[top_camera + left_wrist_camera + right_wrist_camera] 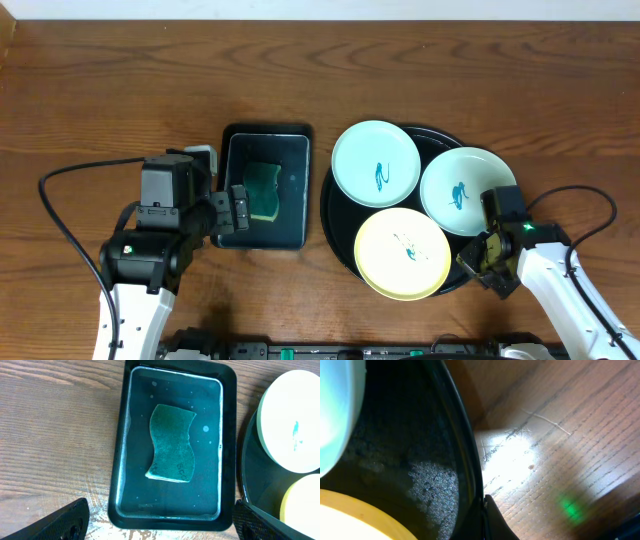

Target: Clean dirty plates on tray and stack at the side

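Observation:
The round tray's near rim goes to the left in the overhead view and outward next, pushed by my right gripper, which then releases.
The round black tray holds three plates: a mint plate at the back left, a mint plate at the right and a yellow plate at the front. Each has a teal squiggle. My right gripper is at the tray's front right rim. In the right wrist view it is shut on nothing, with its tips against the rim. My left gripper is open and empty. In the left wrist view its fingers straddle the near end of the rectangular tray.
A small rectangular black tray with a green sponge lies left of the round tray. The left wrist view shows the sponge in the wet rectangular tray, with a mint plate and the yellow plate at right.

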Controlling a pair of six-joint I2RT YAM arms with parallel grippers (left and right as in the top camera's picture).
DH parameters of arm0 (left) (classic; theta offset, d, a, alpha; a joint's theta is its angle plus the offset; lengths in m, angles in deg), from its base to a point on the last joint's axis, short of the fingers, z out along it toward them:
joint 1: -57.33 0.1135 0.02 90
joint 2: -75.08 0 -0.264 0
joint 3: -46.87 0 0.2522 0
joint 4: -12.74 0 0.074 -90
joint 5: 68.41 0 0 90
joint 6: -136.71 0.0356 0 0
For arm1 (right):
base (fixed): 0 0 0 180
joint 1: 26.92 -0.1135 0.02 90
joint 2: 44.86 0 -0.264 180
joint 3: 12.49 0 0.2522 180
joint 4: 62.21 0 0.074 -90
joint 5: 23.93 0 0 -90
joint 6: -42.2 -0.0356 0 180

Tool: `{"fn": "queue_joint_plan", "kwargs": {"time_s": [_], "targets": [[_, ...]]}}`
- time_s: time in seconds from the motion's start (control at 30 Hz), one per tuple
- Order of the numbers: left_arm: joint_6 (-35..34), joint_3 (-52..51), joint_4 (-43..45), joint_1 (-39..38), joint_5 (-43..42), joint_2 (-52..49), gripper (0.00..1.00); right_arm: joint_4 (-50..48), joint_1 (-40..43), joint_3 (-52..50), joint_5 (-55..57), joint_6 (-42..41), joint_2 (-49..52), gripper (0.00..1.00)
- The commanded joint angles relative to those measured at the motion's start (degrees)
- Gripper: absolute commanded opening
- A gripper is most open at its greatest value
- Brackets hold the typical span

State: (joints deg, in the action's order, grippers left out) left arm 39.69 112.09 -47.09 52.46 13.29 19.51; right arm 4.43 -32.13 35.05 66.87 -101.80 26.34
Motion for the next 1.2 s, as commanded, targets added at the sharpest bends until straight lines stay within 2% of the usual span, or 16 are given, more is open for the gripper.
{"fn": "queue_joint_plan", "kwargs": {"time_s": [0.0,0.63,1.17], "targets": [[0.98,1.49,0.04,0.35,-0.26,-0.15,0.92,0.85,-0.48,-0.31,-0.24,-0.17,0.17,0.01],[0.98,1.49,0.00,0.35,-0.26,-0.15,0.92,10.51,-0.46,-0.31,-4.94,0.96,0.17,0.01],[0.98,1.49,0.02,0.35,-0.26,-0.15,0.92,4.31,-2.75,-2.58,-6.03,0.83,0.17,0.01]]}}
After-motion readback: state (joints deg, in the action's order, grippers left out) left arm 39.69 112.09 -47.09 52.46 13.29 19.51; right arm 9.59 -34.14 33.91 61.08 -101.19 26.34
